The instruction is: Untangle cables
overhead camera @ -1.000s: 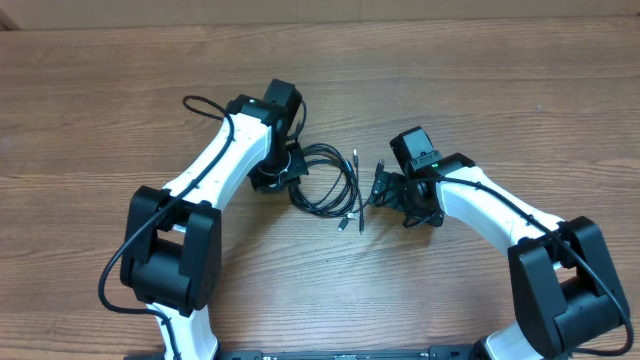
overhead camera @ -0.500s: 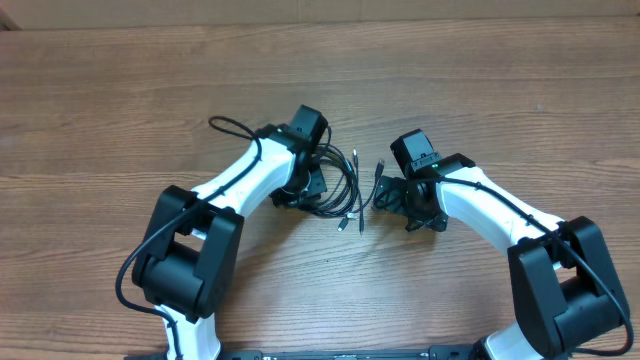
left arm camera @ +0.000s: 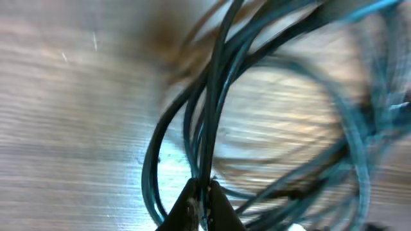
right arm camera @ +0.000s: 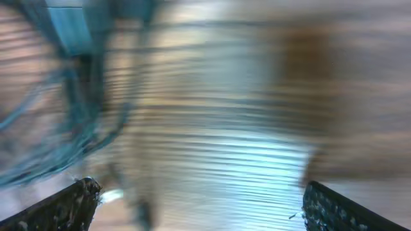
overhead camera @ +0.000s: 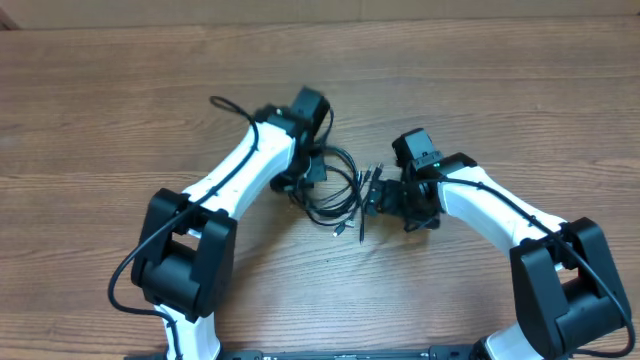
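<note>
The tangled cables go up high and left in the overhead view next, and my left gripper releases them there, since bare table lies there.
The cables are a tangled coil of thin black cords with small plug ends, lying at the table's middle between the two arms. My left gripper is at the coil's left side and is shut on several strands, pinched between its fingertips. My right gripper is at the coil's right edge, open and empty, fingers wide apart. The cables show blurred at the left of the right wrist view.
The wooden table runs all round the coil. A thicker black arm cable loops off my left arm. The table's far edge is at the top.
My left gripper has moved right to the coil and holds its strands, shifting the coil slightly. My right gripper has moved a little left toward the plug ends.
</note>
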